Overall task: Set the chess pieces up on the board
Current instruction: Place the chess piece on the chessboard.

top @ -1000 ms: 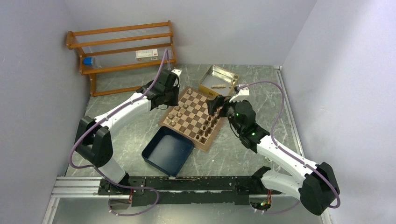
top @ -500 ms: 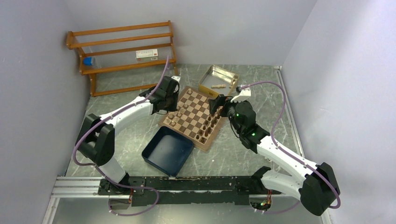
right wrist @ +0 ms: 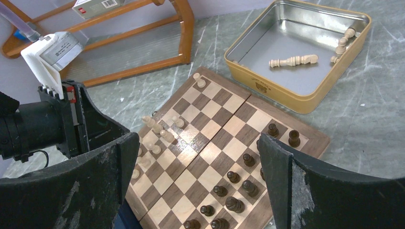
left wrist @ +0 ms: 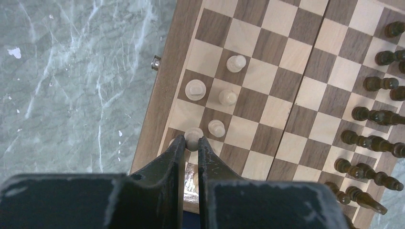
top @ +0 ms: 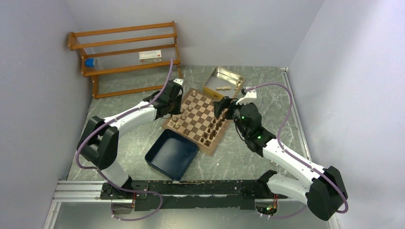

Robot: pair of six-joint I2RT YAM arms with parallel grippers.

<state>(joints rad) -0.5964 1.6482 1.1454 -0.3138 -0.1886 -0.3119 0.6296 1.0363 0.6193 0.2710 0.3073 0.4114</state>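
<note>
My left gripper should next go down onto the light square beside the border and let go of the light tan piece there, since that spot is still empty.
The board lies mid-table. Light tan chess pieces stand along its left side and dark brown pieces along its right side. My left gripper is shut on the round head of a light tan piece at the board's left edge, over a square beside the border. In the top view the left gripper is over that edge. My right gripper is wide open and empty, above the dark pieces on the board's right side.
A metal tin behind the board holds a few light pieces lying down. A navy blue tray sits in front of the board. A wooden rack stands at the back left.
My left gripper has moved nearer and lower along the board's left edge with the light piece between its fingers. The right arm has not moved.
</note>
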